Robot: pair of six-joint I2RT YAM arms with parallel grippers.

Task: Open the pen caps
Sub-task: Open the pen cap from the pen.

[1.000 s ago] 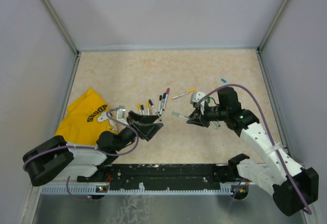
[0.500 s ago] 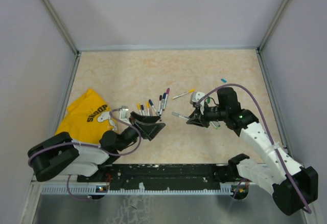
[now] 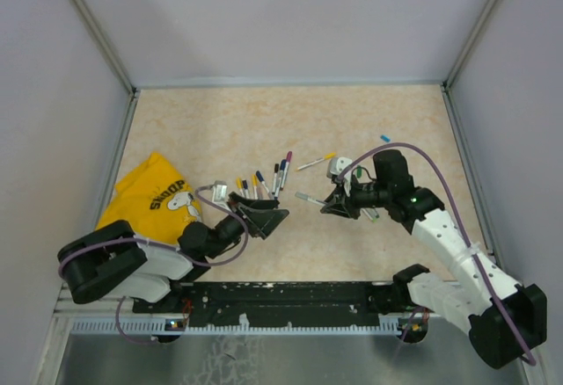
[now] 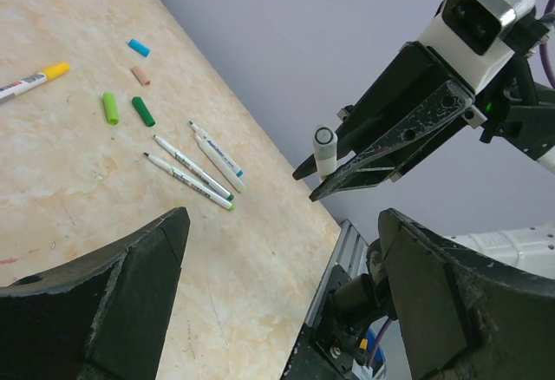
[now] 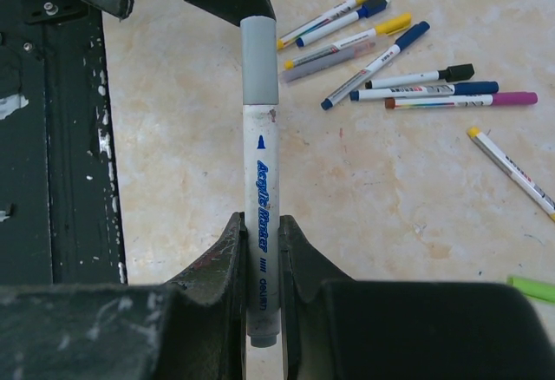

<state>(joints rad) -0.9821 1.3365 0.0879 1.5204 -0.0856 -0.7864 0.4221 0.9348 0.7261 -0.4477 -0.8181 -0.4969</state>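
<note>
Outward and to the right of my left gripper in the top view, the pen's grey cap (image 3: 302,196) (image 4: 325,143) faces its open fingers, so I should advance that way, closing around it.
My right gripper (image 5: 263,250) is shut on the white barrel of a pen (image 5: 263,191) whose grey cap (image 5: 258,59) points left, held above the table. In the top view the right gripper (image 3: 334,203) faces my left gripper (image 3: 264,214), a short gap apart. The left gripper (image 4: 277,293) is open wide with nothing between its fingers, and the capped end (image 4: 324,149) of the held pen shows ahead of it. Several capped pens (image 3: 264,178) lie in a cluster behind the left gripper. Loose caps, blue (image 4: 139,47), tan (image 4: 140,75) and green (image 4: 110,108), lie on the table.
A yellow cloth (image 3: 149,200) lies at the left by the left arm. Uncapped pens (image 4: 195,167) rest under the right arm, and a yellow-capped pen (image 3: 315,162) lies apart. The black rail (image 3: 281,297) runs along the near edge.
The left arm has slid right, bringing its open gripper closer to the held pen's capped end. The right gripper and its pen have stayed still.
</note>
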